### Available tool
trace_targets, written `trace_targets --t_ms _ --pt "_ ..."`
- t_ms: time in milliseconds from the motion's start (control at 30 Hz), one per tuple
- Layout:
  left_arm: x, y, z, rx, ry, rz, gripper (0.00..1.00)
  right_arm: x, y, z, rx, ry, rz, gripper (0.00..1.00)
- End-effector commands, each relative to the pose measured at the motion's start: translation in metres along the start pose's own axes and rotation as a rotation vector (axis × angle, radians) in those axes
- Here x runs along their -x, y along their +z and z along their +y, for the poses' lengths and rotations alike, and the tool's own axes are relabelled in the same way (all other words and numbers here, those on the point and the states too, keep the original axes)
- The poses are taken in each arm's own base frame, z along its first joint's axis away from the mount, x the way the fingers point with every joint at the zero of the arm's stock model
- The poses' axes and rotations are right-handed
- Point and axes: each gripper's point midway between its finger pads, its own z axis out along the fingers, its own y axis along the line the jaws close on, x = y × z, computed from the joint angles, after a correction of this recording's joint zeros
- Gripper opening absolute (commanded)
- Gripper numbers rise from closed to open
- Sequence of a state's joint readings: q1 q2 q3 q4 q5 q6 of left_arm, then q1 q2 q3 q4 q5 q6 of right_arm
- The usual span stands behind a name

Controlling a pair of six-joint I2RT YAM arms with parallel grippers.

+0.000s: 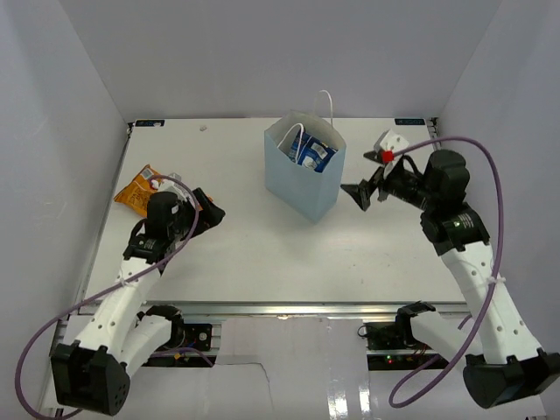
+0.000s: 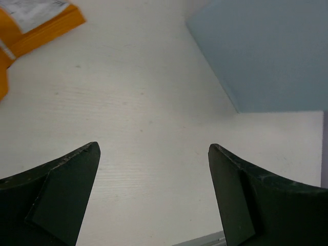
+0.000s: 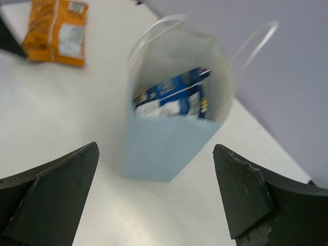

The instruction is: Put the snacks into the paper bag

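My left gripper's fingers have only bare table between them, so it goes left in the top view and down onto the chip bag's near edge (image 2: 44, 33) next.
The light-blue paper bag (image 1: 304, 175) stands upright at the table's middle back, with blue packets (image 1: 313, 154) inside. It also shows in the right wrist view (image 3: 171, 141) with the blue packets (image 3: 171, 97), and its side in the left wrist view (image 2: 266, 51). An orange chip bag (image 1: 138, 191) lies at the left, also in the left wrist view (image 2: 36, 23) and the right wrist view (image 3: 55, 31). My left gripper (image 1: 210, 214) is open and empty beside the chip bag. My right gripper (image 1: 360, 194) is open and empty, right of the paper bag.
A white fitting with a red piece (image 1: 388, 145) sits on my right arm near the gripper. White walls close the table on three sides. Metal rail runs along the near edge (image 1: 289, 308).
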State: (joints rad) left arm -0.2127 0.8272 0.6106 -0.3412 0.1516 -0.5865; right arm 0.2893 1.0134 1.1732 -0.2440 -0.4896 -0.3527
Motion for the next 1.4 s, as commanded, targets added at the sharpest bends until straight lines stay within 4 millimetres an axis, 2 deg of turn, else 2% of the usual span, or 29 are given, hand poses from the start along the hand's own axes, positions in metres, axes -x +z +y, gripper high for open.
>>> trace_targets --t_ms 0,100,133,200,267,300,333,400,567,667,833,933,967,1033,1167,1267,1300,1367 --pt "0.044 0.003 0.035 0.267 -0.132 -0.095 0.97 -0.082 -0.011 0.064 0.236 0.121 0.135 0.98" --pt "0.057 0.007 0.058 0.391 -0.198 -0.099 0.98 -0.114 -0.02 0.09 0.31 0.168 0.162 0.98" --pt "0.068 0.01 0.069 0.438 -0.246 -0.11 0.98 -0.135 -0.022 0.101 0.332 0.198 0.188 0.98" --pt "0.083 0.014 0.084 0.479 -0.32 -0.126 0.98 -0.149 -0.025 0.11 0.366 0.221 0.192 0.98" --pt "0.094 0.012 0.107 0.542 -0.4 -0.144 0.98 -0.148 -0.026 0.109 0.37 0.225 0.194 0.98" --pt "0.108 0.008 0.12 0.581 -0.46 -0.183 0.98 -0.147 -0.026 0.109 0.369 0.224 0.19 0.98" --pt "0.1 0.011 0.137 0.645 -0.5 -0.148 0.98 -0.146 -0.027 0.11 0.371 0.221 0.185 0.98" --pt "0.1 0.007 0.163 0.711 -0.581 -0.14 0.98 -0.147 -0.028 0.113 0.377 0.22 0.182 0.98" --pt "0.104 0.022 0.201 0.794 -0.595 -0.084 0.98 -0.149 -0.029 0.107 0.34 0.206 0.193 0.98" --pt "0.108 0.034 0.207 0.775 -0.574 -0.059 0.96 -0.147 -0.03 0.107 0.338 0.201 0.187 0.98" --pt "0.091 0.059 0.222 0.766 -0.552 0.047 0.91 -0.147 -0.03 0.105 0.326 0.194 0.188 0.98" --pt "0.08 0.069 0.225 0.746 -0.554 0.094 0.74 -0.148 -0.03 0.105 0.325 0.193 0.19 0.98" --pt "0.079 0.071 0.226 0.737 -0.553 0.102 0.62 -0.148 -0.03 0.105 0.326 0.192 0.189 0.98" --pt "0.079 0.072 0.227 0.731 -0.54 0.106 0.49 -0.149 -0.029 0.105 0.328 0.194 0.191 0.98" --pt "0.086 0.074 0.209 0.635 -0.518 0.112 0.16 -0.146 -0.031 0.109 0.349 0.19 0.173 0.98" --pt "0.102 0.07 0.185 0.516 -0.465 0.084 0.03 -0.14 -0.035 0.115 0.383 0.178 0.14 0.98" --pt "0.106 0.069 0.176 0.476 -0.449 0.076 0.02 -0.135 -0.037 0.119 0.414 0.167 0.114 0.98" --pt "0.113 0.061 0.146 0.34 -0.404 0.058 0.0 -0.131 -0.041 0.125 0.443 0.149 0.087 0.98"
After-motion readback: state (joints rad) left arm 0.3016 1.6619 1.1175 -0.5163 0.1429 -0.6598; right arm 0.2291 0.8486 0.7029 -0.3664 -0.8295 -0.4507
